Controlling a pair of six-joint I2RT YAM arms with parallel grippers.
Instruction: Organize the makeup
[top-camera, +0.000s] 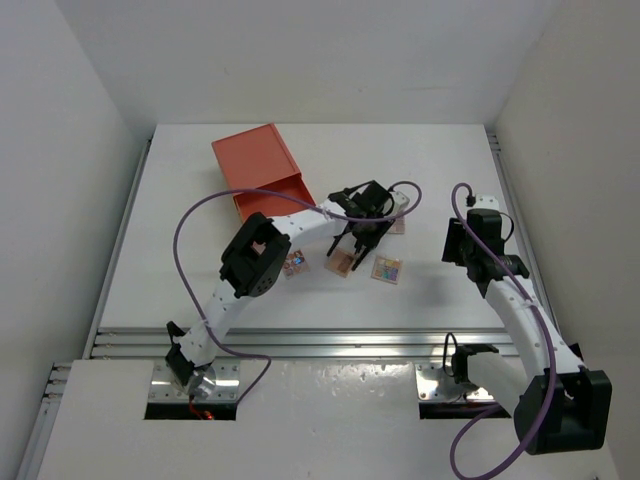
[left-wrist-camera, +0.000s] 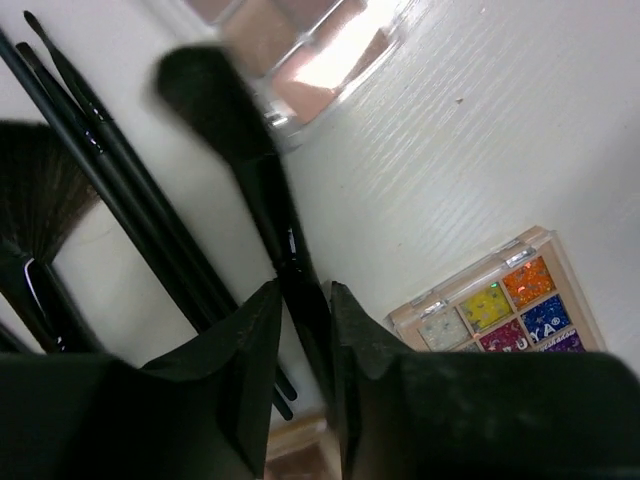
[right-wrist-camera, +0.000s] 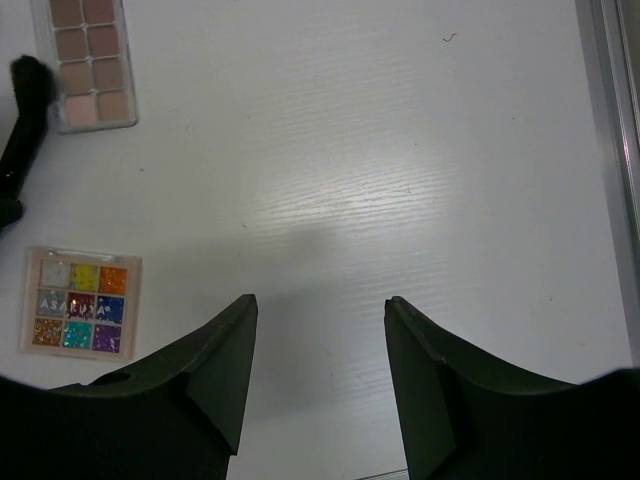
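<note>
The left gripper lifts the fluffy brush next, moves left in the top view and lowers over the drawer box's tray (top-camera: 286, 191) to release it, because that tray is open.
My left gripper (left-wrist-camera: 304, 312) is shut on the handle of a black makeup brush (left-wrist-camera: 262, 190), whose fluffy head overlaps the corner of the long pinkish palette (left-wrist-camera: 300, 50). Several thin black brushes (left-wrist-camera: 110, 170) and a fan brush (left-wrist-camera: 35, 190) lie to its left. A multicoloured palette (left-wrist-camera: 505, 300) lies to the right, and a brownish palette (left-wrist-camera: 300, 455) shows below the jaws. In the top view the left gripper (top-camera: 357, 236) is over the brushes, with palettes at the front (top-camera: 293, 263) (top-camera: 342, 262) (top-camera: 386, 270). My right gripper (right-wrist-camera: 320, 310) is open and empty above bare table.
The orange-red drawer box (top-camera: 262, 170) stands at the back left of the table. The right wrist view shows the multicoloured palette (right-wrist-camera: 80, 300) and long palette (right-wrist-camera: 90, 60) far left, and a metal rail (right-wrist-camera: 615, 150) along the right edge.
</note>
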